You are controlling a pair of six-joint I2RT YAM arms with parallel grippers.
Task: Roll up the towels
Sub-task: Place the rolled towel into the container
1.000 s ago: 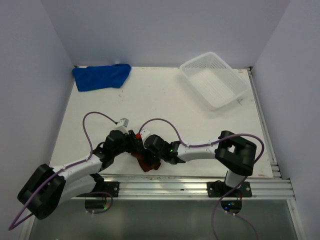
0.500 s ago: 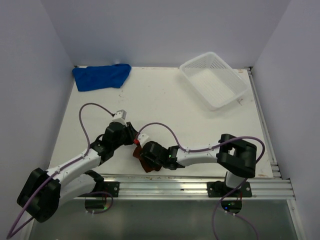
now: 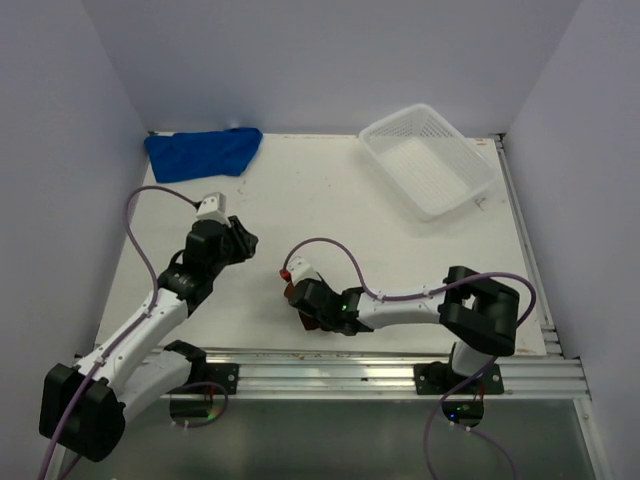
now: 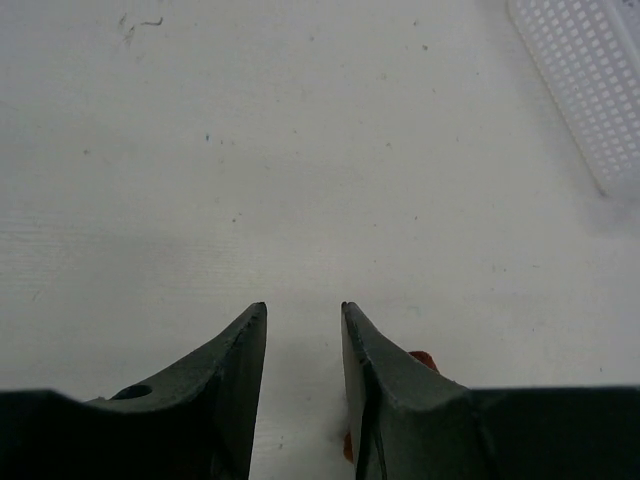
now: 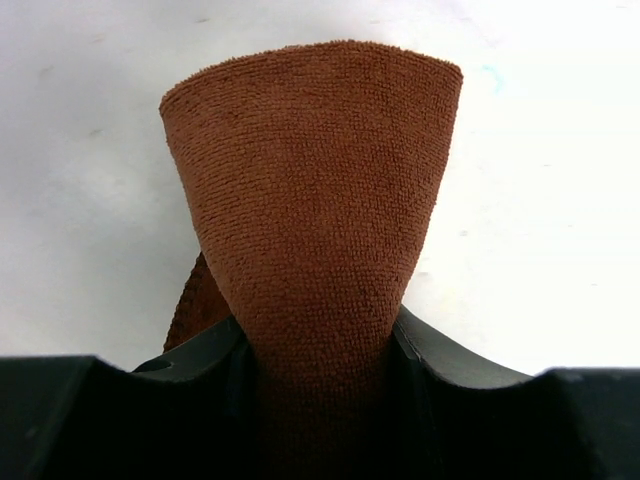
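The empty basket's near corner (image 3: 427, 200) lies outward of the gripper. So the right gripper next raises the rolled towel, carries it over the basket's rim, lowers it inside and releases it.
The rust-brown towel (image 5: 310, 170) is bunched into a roll and flares out ahead of my right gripper (image 5: 318, 330), which is shut on it. From above, that gripper (image 3: 302, 300) lies low near the table's front edge and covers most of the towel. My left gripper (image 3: 238, 241) hovers to the upper left of it, apart from it. Its fingers (image 4: 245, 340) stand open with only bare table between them. The blue towel (image 3: 203, 152) lies crumpled in the far left corner, away from both grippers.
A white mesh basket (image 3: 428, 160) sits at the back right, and its corner (image 4: 590, 80) shows in the left wrist view. Walls close in the left, back and right. A metal rail (image 3: 380, 365) runs along the front edge.
My left gripper has pulled back up and to the left, away from the rust-brown towel. The right gripper has stayed on that towel, closed further and shifted slightly right.
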